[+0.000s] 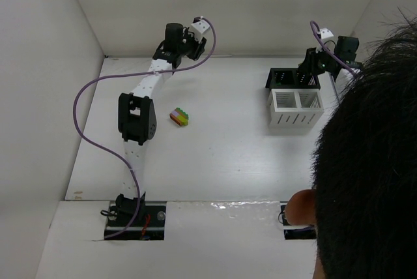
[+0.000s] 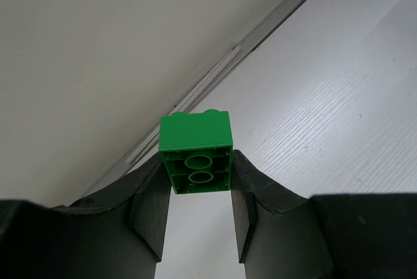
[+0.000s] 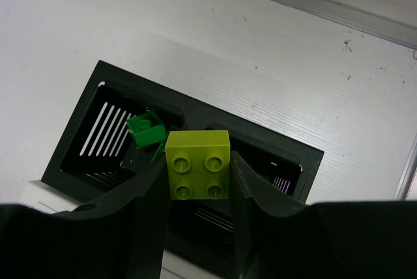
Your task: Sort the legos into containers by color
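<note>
A green lego lies in one section of the black container (image 3: 273, 142), so the robot will next ease its right gripper slightly back, over the black container's other section (image 3: 225, 208), to release the lime lego.
My left gripper (image 1: 193, 36) is up at the back wall, shut on a green lego (image 2: 195, 143) held above the table, its hollow underside facing the camera. My right gripper (image 1: 311, 70) is shut on a lime lego (image 3: 197, 163), studs facing the camera, and hangs over the black container (image 3: 273, 142). Another green lego (image 3: 146, 129) lies in that container's left compartment. The white container (image 1: 271, 106) stands just in front of the black one (image 1: 270, 80). A short multicoloured stack of legos (image 1: 180, 117) lies on the table near the left arm.
A person's head (image 1: 371, 161) fills the right side of the top view and hides the right arm's base. White walls enclose the table on the left and at the back. A purple cable (image 1: 91, 96) loops off the left arm.
</note>
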You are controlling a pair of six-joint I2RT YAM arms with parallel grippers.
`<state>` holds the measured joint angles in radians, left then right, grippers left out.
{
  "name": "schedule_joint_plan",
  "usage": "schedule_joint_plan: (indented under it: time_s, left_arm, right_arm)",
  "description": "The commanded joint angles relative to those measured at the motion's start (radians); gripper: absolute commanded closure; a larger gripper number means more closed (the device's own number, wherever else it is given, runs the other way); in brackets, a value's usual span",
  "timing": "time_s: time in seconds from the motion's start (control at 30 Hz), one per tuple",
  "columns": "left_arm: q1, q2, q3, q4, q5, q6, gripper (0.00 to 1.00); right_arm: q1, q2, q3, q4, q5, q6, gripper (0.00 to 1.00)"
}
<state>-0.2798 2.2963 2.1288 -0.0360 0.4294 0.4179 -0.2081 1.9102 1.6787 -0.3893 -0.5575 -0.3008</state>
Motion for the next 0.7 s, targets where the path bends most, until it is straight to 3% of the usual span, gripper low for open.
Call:
schedule_joint_plan:
  time_s: [0.0, 0.17, 0.33, 0.67]
  left_arm:
    - [0.002, -0.035, 0.037, 0.048, 0.003, 0.01, 1.0]
    - [0.002, -0.026, 0.046, 0.058, 0.003, 0.019, 1.0]
    - [0.002, -0.017, 0.056, 0.058, 0.003, 0.019, 1.0]
    - [0.002, -0.017, 0.056, 0.058, 0.012, 0.028, 1.0]
  right_arm:
    - [-0.001, -0.04, 0.019, 0.012, 0.004, -0.018, 0.84]
    - [-0.01, -0.05, 0.01, 0.003, 0.013, -0.018, 0.76]
    - [-0.01, -0.071, -0.008, -0.02, 0.013, -0.018, 0.75]
    - [-0.01, -0.12, -0.057, -0.029, 0.013, -0.037, 0.57]
